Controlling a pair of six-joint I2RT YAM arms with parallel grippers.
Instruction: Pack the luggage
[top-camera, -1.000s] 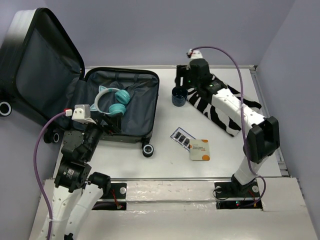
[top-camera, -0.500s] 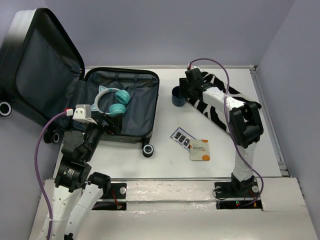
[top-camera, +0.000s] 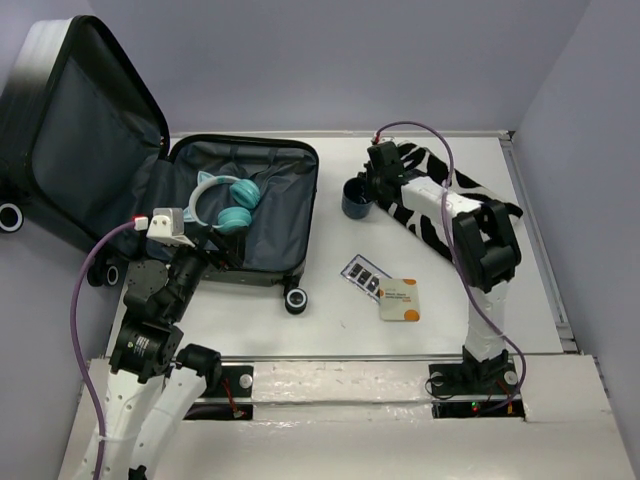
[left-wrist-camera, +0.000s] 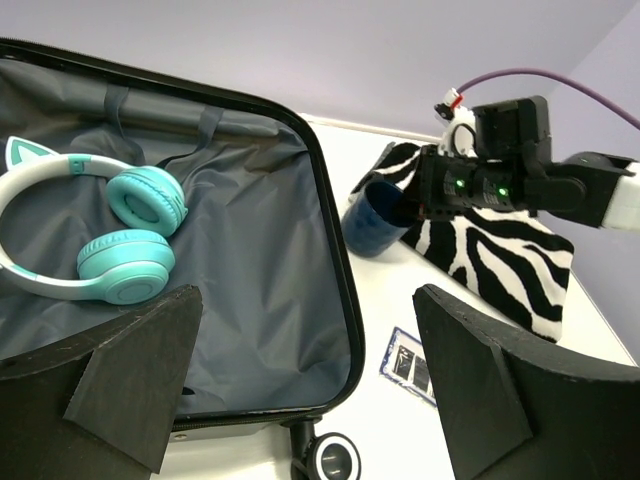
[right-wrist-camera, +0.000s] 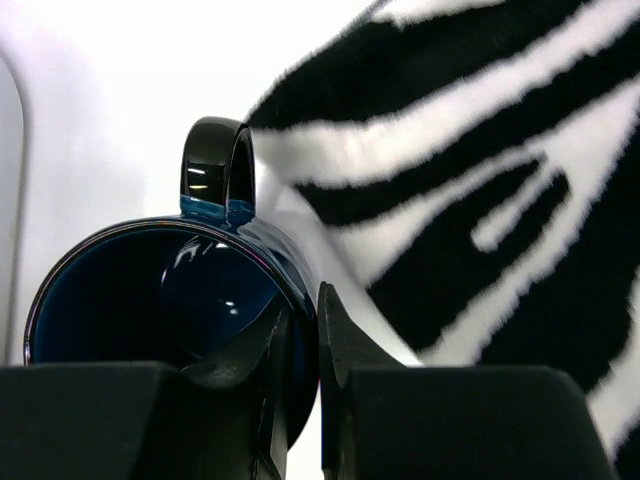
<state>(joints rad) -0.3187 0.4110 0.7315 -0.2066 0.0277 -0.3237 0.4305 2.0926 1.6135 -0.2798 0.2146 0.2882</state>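
Note:
My right gripper lifts the mug (top-camera: 354, 197) over the luggage's edge next, then lowers and releases it on the empty, bare lining beside the headphones.
The luggage (top-camera: 290, 160) lies open at the left of the table, lid propped up, dark grey lining (left-wrist-camera: 260, 270) showing. Teal cat-ear headphones (top-camera: 225, 205) (left-wrist-camera: 120, 240) rest inside it. A dark blue mug (top-camera: 354, 197) (left-wrist-camera: 375, 222) (right-wrist-camera: 150, 290) stands beside the zebra-striped cloth (top-camera: 440, 215) (right-wrist-camera: 480, 170). My right gripper (top-camera: 373, 188) (right-wrist-camera: 305, 345) is shut on the mug's rim, one finger inside the cup and one outside. My left gripper (top-camera: 215, 255) (left-wrist-camera: 305, 400) hangs open over the luggage's near edge, holding nothing.
A small dark card (top-camera: 365, 274) (left-wrist-camera: 410, 362) and a white-and-orange card (top-camera: 401, 299) lie on the table in front of the mug. A luggage wheel (top-camera: 295, 299) (left-wrist-camera: 333, 458) sticks out at the near corner. The table's right rim (top-camera: 530, 230) runs past the cloth.
My right arm has swung in and lowered onto the mug, and its jaws have closed on the rim. The left arm has stayed still.

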